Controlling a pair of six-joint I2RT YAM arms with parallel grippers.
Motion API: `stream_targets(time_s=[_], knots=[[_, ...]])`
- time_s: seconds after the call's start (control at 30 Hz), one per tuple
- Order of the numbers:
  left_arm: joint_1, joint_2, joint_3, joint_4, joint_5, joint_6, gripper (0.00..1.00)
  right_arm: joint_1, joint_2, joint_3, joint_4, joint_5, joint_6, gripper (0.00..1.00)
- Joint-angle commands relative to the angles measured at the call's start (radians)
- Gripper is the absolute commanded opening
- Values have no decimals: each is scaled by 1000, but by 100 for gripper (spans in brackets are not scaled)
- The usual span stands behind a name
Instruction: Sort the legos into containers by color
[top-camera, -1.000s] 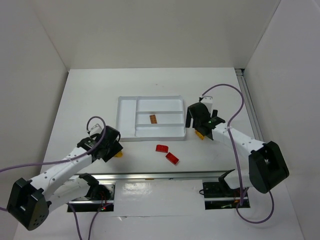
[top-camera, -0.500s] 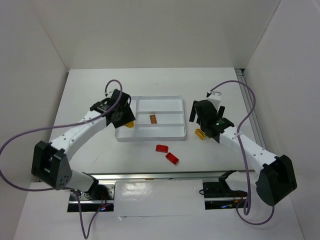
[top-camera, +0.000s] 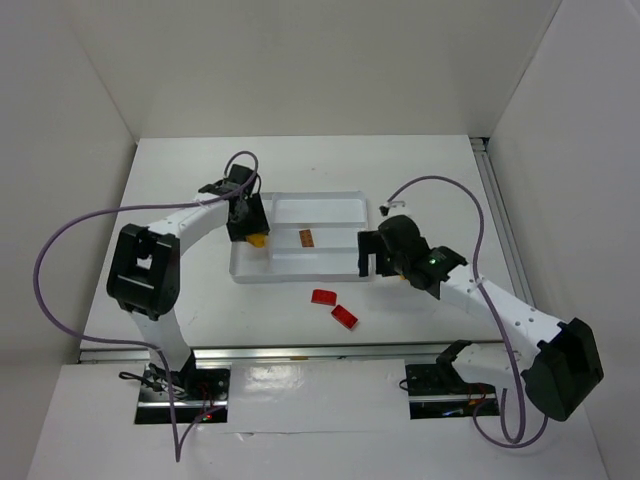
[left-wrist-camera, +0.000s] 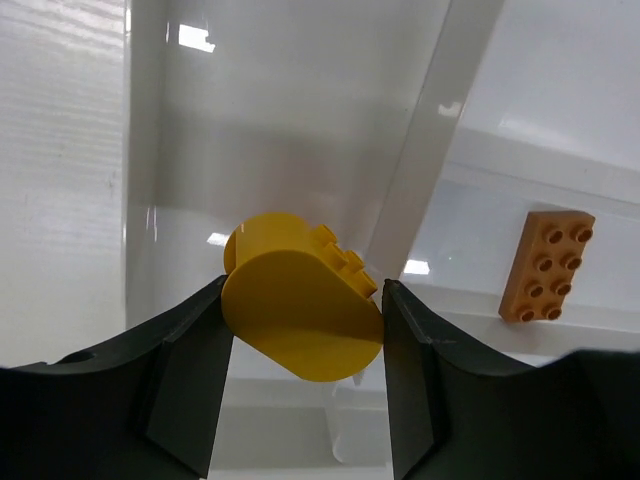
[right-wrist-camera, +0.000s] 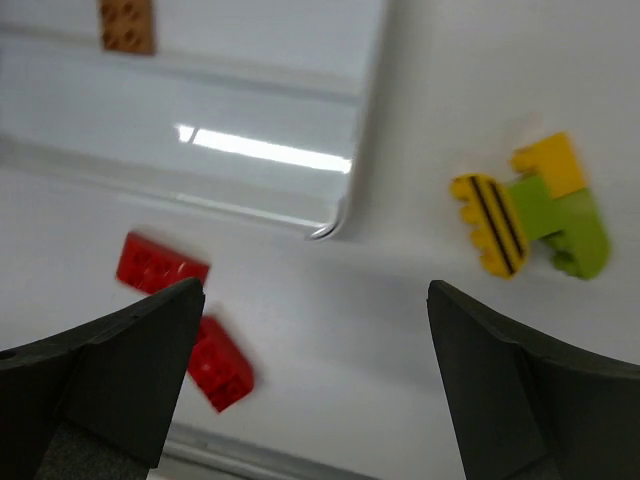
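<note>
I will move my right gripper back and down next, around the long sides of the red brick nearer the metal bar, because that brick is outside the tray (top-camera: 300, 272).
The white tray (top-camera: 300, 272) lies mid-table, split by thin dividers (left-wrist-camera: 430, 130). My left gripper (top-camera: 252, 232) is shut on a yellow rounded brick (left-wrist-camera: 300, 300) and holds it over the tray's left compartment, close to a divider. An orange brick (top-camera: 306, 237) lies in a middle compartment and also shows in the left wrist view (left-wrist-camera: 548, 265). My right gripper (top-camera: 372, 262) is open and empty above the table by the tray's near right corner (right-wrist-camera: 340, 225). Two red bricks (top-camera: 322, 296) (top-camera: 344, 317) lie in front of the tray.
In the right wrist view, a yellow brick with black stripes (right-wrist-camera: 490, 238), a green brick (right-wrist-camera: 560, 225) and a small yellow brick (right-wrist-camera: 548, 165) lie joined together right of the tray. The right arm hides them from the top camera. White walls surround the table.
My left arm has swung from the table's near left up over the tray's left compartment, carrying the yellow brick. My right gripper has moved left and nearer, to the tray's near right corner.
</note>
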Motion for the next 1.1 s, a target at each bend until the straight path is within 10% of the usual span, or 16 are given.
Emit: stream_targets(time_s=[0.0,0.17,0.57,0.83,1.07], knots=[[18,46,55,17,61,48,46,77,-28,-28,-17,-204,-16,100],[18,-9,46,16,50,48,99,226,91,-28,5,-283,-16,97],[9,-193,170,-73,128,66,100,419,363,52,-26,-125,-28,92],[9,-233,286,-156,128,77,99,469,418,61,-11,-53,-4,40],[9,-277,357,-222,91,104,100,469,221,107,-80,-36,-4,25]])
